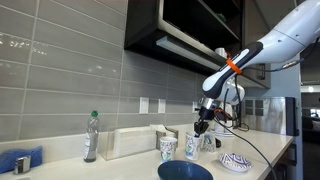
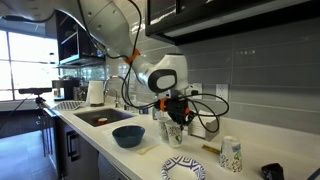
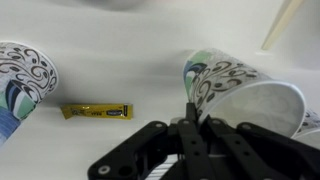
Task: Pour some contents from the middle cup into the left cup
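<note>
The gripper lowers the upright middle cup straight down onto the white counter [image 2: 174, 151] beside the third cup next, since that counter is clear below. It then releases the middle cup's rim.
The middle cup [image 1: 191, 146] is a pale handleless cup standing between two others on the white counter. My gripper [image 1: 202, 127] comes down from above and is shut on its rim. In the wrist view the cup [image 3: 243, 92] fills the right side, with its rim pinched between my fingers [image 3: 190, 118]. It also shows under the gripper in an exterior view [image 2: 174, 131]. The left cup [image 1: 167, 148] has a teal-green pattern and stands apart on the counter. It shows in the wrist view [image 3: 20, 80] and in an exterior view [image 2: 231, 155]. A third cup [image 1: 209, 140] stands just behind my gripper.
A dark blue bowl [image 1: 185, 171] [image 2: 128, 136] and a patterned plate [image 1: 236, 161] [image 2: 183, 168] sit near the counter's front edge. A yellow packet [image 3: 97, 112] lies between the two cups. A water bottle [image 1: 91, 137] and a white box [image 1: 135, 141] stand by the tiled wall.
</note>
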Robot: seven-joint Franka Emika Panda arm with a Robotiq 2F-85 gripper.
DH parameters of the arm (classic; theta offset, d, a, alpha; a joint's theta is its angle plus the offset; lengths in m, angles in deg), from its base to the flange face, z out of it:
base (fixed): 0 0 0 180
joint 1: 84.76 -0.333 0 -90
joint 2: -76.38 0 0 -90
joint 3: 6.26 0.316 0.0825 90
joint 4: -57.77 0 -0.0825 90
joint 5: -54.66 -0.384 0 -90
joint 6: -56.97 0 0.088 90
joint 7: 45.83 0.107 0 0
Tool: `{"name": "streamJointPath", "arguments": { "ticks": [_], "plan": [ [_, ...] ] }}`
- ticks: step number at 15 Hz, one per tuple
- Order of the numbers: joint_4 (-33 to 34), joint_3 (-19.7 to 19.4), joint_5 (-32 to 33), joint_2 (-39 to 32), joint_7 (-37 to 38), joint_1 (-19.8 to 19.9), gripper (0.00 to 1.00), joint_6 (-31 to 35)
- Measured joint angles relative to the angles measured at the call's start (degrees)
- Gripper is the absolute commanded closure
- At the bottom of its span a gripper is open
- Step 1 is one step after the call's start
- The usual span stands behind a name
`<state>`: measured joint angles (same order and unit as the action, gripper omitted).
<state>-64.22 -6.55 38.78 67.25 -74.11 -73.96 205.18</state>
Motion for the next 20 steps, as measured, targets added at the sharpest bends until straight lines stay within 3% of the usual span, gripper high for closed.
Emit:
{"name": "streamJointPath", "arguments": {
  "ticks": [4, 5, 6, 16, 20],
  "plan": [
    [-0.7, 0.0, -0.6, -0.8, 0.1, 0.0, 0.99, 0.0],
    [-0.8, 0.0, -0.7, -0.9, 0.1, 0.1, 0.70, 0.0],
    [-0.8, 0.0, -0.7, -1.0, 0.1, 0.1, 0.69, 0.0],
    [-0.4, -0.4, -0.4, 1.1, 0.8, 0.1, 0.00, 0.0],
    [-0.2, -1.4, 1.8, 4.5, 1.6, 0.0, 0.00, -0.4]
  ]
}}
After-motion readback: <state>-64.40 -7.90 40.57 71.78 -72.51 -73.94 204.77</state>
